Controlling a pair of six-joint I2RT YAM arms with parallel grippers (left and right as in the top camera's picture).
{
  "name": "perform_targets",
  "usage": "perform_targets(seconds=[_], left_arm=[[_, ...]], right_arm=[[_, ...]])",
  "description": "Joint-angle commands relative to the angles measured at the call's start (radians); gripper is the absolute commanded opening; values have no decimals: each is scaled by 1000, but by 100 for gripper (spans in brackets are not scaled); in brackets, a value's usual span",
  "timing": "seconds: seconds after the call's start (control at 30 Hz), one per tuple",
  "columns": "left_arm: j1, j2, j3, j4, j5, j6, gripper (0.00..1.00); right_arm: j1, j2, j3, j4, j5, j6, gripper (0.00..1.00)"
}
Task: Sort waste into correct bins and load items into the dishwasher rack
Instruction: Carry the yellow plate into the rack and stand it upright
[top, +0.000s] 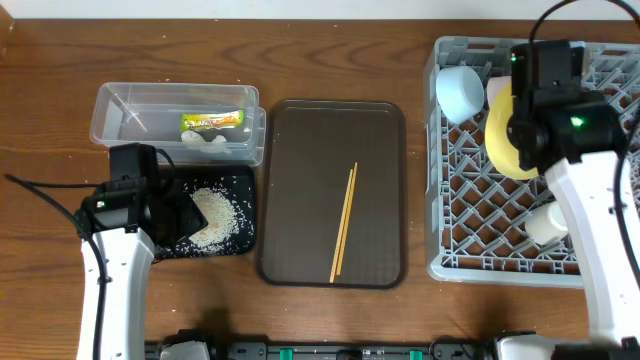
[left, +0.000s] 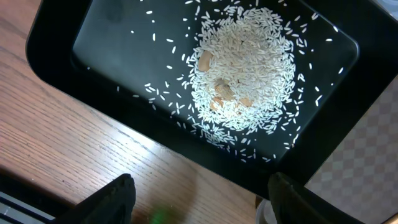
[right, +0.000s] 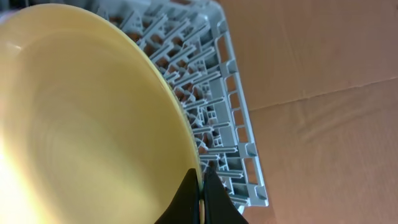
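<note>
The yellow plate needs to get down to the rack, so my right gripper will first go lower and shift toward the rack's edge by the light blue bowl.
My right gripper is shut on the rim of the round yellow plate, which stands on edge over the grey dishwasher rack. A light blue bowl and a pale cup sit in the rack. My left gripper hangs open above the near edge of the black tray, which holds a heap of white rice. The clear tub contains the green-and-yellow wrapper and a white tissue. The chopsticks lie on the brown serving tray.
The serving tray lies between the bins on the left and the rack on the right. The left arm reaches in from the front left, the right arm over the rack's right side. Bare wood runs along the back.
</note>
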Motion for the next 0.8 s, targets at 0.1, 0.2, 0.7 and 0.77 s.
perform_targets(seconds=[0.1,0.2,0.7,0.77], left_arm=[[6,-3,6,-6,-5,-8,72],[6,-3,6,-6,-5,-9,72],[6,-3,6,-10,-5,-9,72],[6,-3,6,-10,-5,-9,72]], right_arm=[[-10,94,-8,-15,9,55,1],[-8,132,-8,-19,-8,82,1],[11,170,-8,-2,-417,163,49],[10,163,-8,-7,-417,191,50]])
